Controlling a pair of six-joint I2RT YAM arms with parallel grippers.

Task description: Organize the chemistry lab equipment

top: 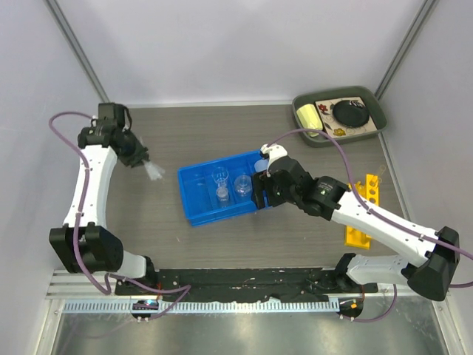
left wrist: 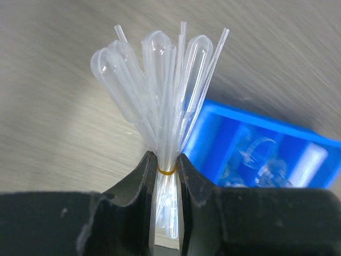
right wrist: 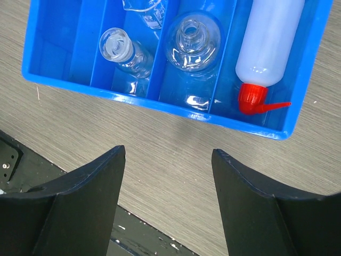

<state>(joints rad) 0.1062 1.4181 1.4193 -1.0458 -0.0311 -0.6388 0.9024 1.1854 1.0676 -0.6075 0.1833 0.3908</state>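
I will turn the pipettes with my left gripper along the blue bin's nearest end section (top: pixel 196 193) (left wrist: pixel 209 143) and lower them inside, since that section is empty.
My left gripper (top: pixel 142 157) is shut on a bundle of clear plastic pipettes (top: pixel 154 171) tied with a yellow band, held above the table left of the blue bin (top: pixel 194 194). In the left wrist view the pipettes (left wrist: pixel 160 74) fan out from between the jaws of the gripper (left wrist: pixel 166 159). The bin holds a small beaker (right wrist: pixel 120 48), a flask (right wrist: pixel 192 40) and a white squeeze bottle (right wrist: pixel 269 37) with a red nozzle, lying down. My right gripper (right wrist: pixel 168 160) is open and empty above the table at the bin's near right side (top: pixel 260 189). The yellow rack (top: pixel 362 211) lies at the right.
A dark green tray (top: pixel 377 107) with a yellow roll and a black disc stands at the back right corner. A small glass vial (right wrist: pixel 144 10) shows at the bin's near side. A black rail runs along the table's near edge (top: pixel 244 281).
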